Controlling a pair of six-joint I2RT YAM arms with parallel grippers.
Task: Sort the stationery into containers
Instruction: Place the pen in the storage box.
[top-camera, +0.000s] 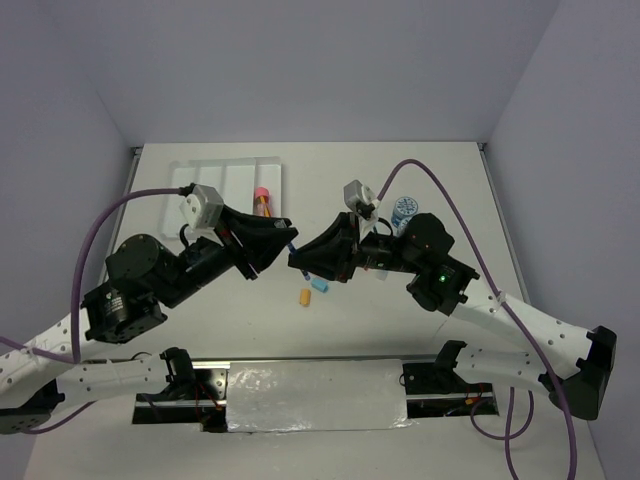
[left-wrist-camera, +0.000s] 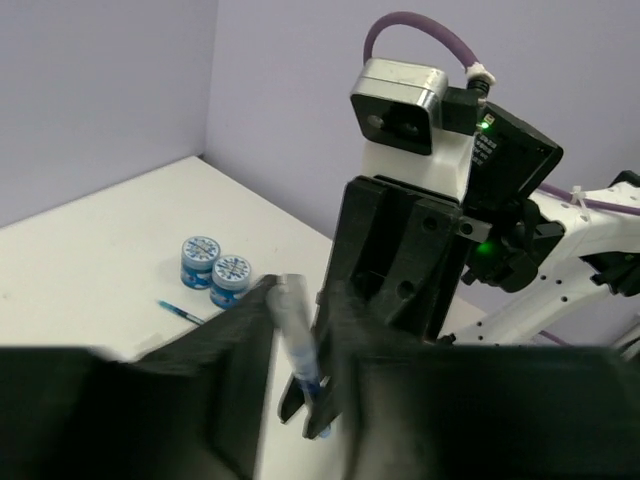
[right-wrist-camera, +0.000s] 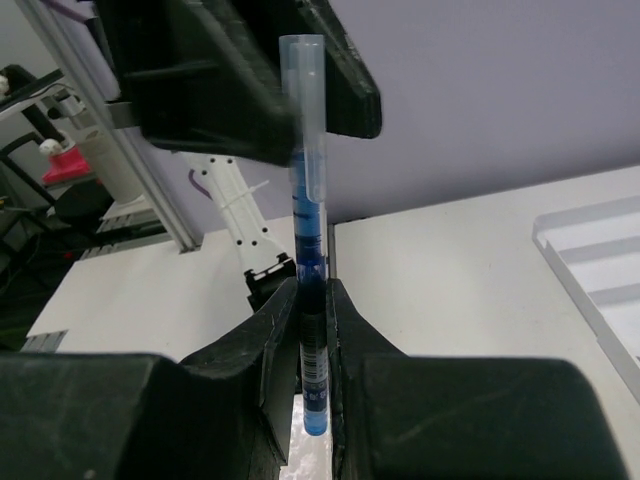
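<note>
The section of the container beside the pink-capped piece is empty, so the robot's right gripper will move outward, to the left in the top view, and down to let go of the pen.
A thin blue pen (right-wrist-camera: 310, 200) with a clear cap stands upright in my right gripper (right-wrist-camera: 312, 290), which is shut on its lower barrel. Both grippers meet above the table's middle (top-camera: 293, 247). My left gripper (left-wrist-camera: 300, 300) has its fingers either side of the pen's (left-wrist-camera: 297, 335) capped end; blur hides whether they press on it. The white four-compartment tray (top-camera: 210, 180) lies at the back left, and a pink-capped clear pack of coloured sticks (top-camera: 262, 197) is in its right compartment. Two blue-lidded tubs (left-wrist-camera: 200, 258) stand at the back right, beside another blue pen (left-wrist-camera: 180, 312).
An orange eraser (top-camera: 305, 296) and a light-blue eraser (top-camera: 321, 286) lie on the table below the two grippers. The tray's corner (right-wrist-camera: 600, 260) shows to the right in the right wrist view. Grey walls close the table on three sides.
</note>
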